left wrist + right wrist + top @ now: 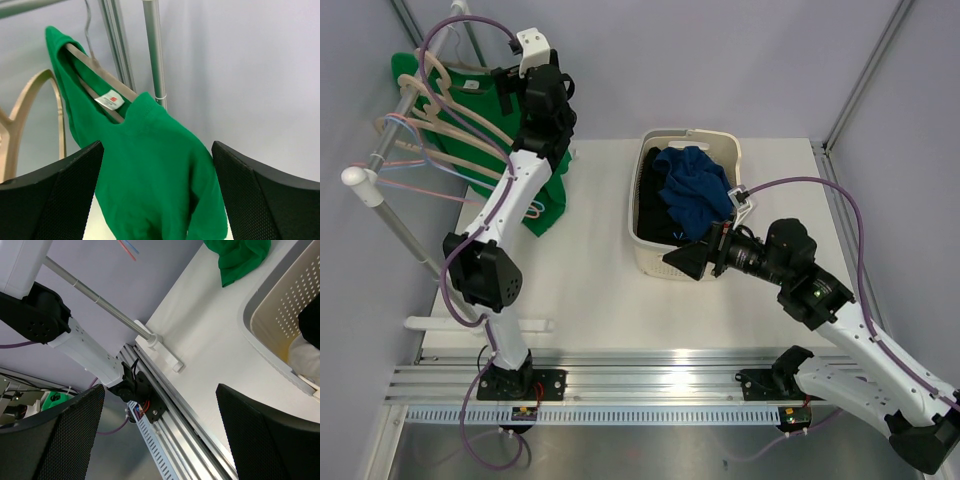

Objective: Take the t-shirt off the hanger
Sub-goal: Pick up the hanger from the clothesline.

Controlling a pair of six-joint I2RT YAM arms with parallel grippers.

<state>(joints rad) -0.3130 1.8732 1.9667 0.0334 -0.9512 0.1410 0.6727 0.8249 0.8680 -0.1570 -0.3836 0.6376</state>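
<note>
My left gripper's fingers straddle the t-shirt's shoulder, so I will slide it toward the rack and close on that shoulder to its left in the top view.
The green t-shirt (150, 170) hangs on a grey hanger (100, 72) whose bar runs through the collar, beside a white label. The hanger's hook goes up to the rack pole (155, 55). My left gripper (157, 150) is open, its black fingers either side of the shirt's shoulder, with the shirt reaching right up to the right-hand finger. From above, the t-shirt (548, 200) hangs at the left rack with the left gripper (505, 85) up against it. My right gripper (685, 258) is open and empty, held high over the front right edge of the basket. The shirt's hem (240, 257) shows in the right wrist view.
A cream laundry basket (650, 250) holding a blue garment (695, 190) and dark clothes stands mid-table. Several bare beige and pastel hangers (430, 110) hang on the rack rail (395, 135) at the left. The aluminium base rail (200, 425) lies along the table's front edge.
</note>
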